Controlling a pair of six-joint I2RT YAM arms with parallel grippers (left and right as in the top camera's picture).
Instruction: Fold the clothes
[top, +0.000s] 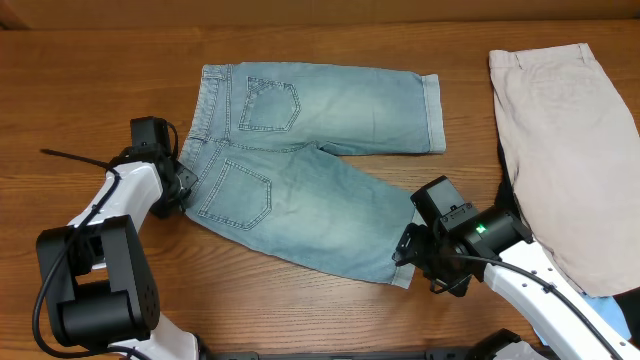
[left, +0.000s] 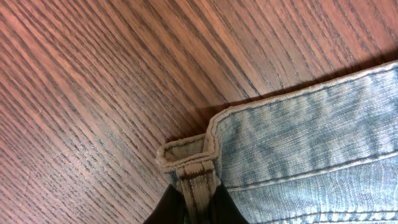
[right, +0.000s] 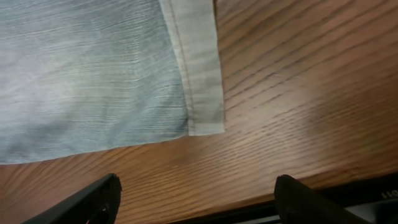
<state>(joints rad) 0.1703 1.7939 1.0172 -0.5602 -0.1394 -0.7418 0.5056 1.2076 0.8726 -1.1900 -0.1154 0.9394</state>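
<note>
The waistband's far half (top: 208, 104) lies outward of my left gripper. My left gripper will next lift the pinched corner outward, then lower it and release it over that half.
The faded light-blue denim shorts (top: 300, 160) lie flat on the wooden table, back pockets up, waistband at the left, legs spread to the right. My left gripper (top: 183, 192) is shut on the waistband corner of the denim shorts (left: 298, 149), which shows pinched between the dark fingers (left: 198, 205). My right gripper (top: 408, 258) is open and empty just off the cuffed hem of the lower leg (right: 202, 68); its fingers (right: 196, 193) straddle bare wood near the table's front edge. Beige shorts (top: 575, 140) lie at the right.
The wooden table (top: 330, 310) runs to a front edge close under the right gripper. A pale-blue garment (top: 625, 310) and a dark one (top: 507, 195) peek out by the beige shorts at the right. A black cable (top: 70, 157) lies left of the left arm.
</note>
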